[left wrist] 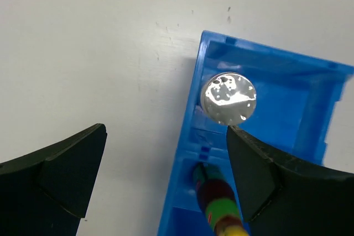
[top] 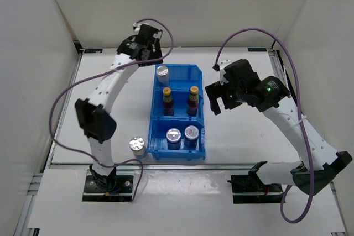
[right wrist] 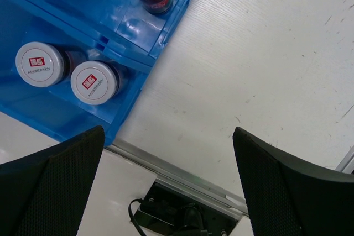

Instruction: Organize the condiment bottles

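The shaker by the bin's near corner is the only one standing outside the bin, so my left gripper will move back and down onto its silver cap next.
The blue bin [top: 200,115] holds five bottles. A silver-capped shaker [top: 162,71] stands in its far compartment. Two slim dark bottles with yellow caps [top: 167,99] [top: 193,98] stand in the middle one. Two red-marked shakers [top: 173,135] [top: 192,133] stand in the near one. Another silver shaker [top: 137,145] stands on the table left of the bin's near corner. My left gripper [top: 154,60] is open and empty above the bin's far left corner; its view shows the far shaker [left wrist: 228,98] and a slim bottle [left wrist: 221,203]. My right gripper [top: 213,99] is open and empty right of the bin; its view shows the red-marked shakers [right wrist: 37,64] [right wrist: 92,83].
White walls enclose the table on the left, back and right. A metal rail [right wrist: 182,169] runs along the table's near edge, with the right arm's base plate [top: 251,187] below it. Cables loop from both arms.
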`<state>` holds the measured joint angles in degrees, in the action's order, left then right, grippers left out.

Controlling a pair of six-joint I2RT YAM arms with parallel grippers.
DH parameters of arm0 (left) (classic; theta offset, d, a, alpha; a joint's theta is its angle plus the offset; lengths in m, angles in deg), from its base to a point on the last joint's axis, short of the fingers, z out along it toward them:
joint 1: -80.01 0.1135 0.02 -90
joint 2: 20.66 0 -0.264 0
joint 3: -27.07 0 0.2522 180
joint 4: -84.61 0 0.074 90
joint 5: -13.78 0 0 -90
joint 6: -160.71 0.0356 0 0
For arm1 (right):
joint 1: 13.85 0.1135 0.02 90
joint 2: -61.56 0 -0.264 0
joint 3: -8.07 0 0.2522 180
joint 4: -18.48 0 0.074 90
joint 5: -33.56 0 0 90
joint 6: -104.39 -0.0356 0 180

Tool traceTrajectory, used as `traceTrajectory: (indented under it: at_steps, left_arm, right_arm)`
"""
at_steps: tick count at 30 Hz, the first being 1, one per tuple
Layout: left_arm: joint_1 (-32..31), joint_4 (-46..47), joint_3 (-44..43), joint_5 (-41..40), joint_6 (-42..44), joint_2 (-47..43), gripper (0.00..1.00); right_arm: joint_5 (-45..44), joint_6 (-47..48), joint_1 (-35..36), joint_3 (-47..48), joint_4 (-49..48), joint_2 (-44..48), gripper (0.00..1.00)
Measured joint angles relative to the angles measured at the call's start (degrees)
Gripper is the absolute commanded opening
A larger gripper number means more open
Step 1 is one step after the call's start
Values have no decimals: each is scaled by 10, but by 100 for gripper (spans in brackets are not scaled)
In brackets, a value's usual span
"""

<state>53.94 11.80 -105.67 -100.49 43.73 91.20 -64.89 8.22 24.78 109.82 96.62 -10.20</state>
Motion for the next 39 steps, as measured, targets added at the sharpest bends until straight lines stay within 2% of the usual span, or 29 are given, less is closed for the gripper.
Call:
traceTrajectory:
  at_steps: [4, 7, 15, 19, 22, 32, 36, 39]
  left_arm:
    - [-10, 12, 76, -19, 14, -148, 100]
    - [-24, 19, 174, -14, 14, -267, 100]
    - [-32, -1, 499, 98, -49, -553, 100]
    - [-42, -42, 564, 158, -83, -651, 100]
    - [-61, -69, 576, 190, -95, -664, 100]
    - [-75, -108, 661, 257, -125, -579, 100]
    - [-75, -104, 661, 258, -131, -555, 91]
    - [-77, -96, 660, 258, -130, -527, 76]
  right_arm:
    - [7, 4, 0, 0, -3, -7, 100]
    - [15, 4, 0, 0, -5, -8, 100]
    - [27, 4, 0, -16, -14, -7, 100]
    - [36, 2, 0, -30, -14, -7, 100]
    - [51, -3, 0, -35, -13, -8, 100]
    - [72, -12, 0, -35, -15, -28, 100]
    - [72, -12, 0, -36, -15, -29, 100]
    - [70, -12, 0, -39, -14, -29, 100]
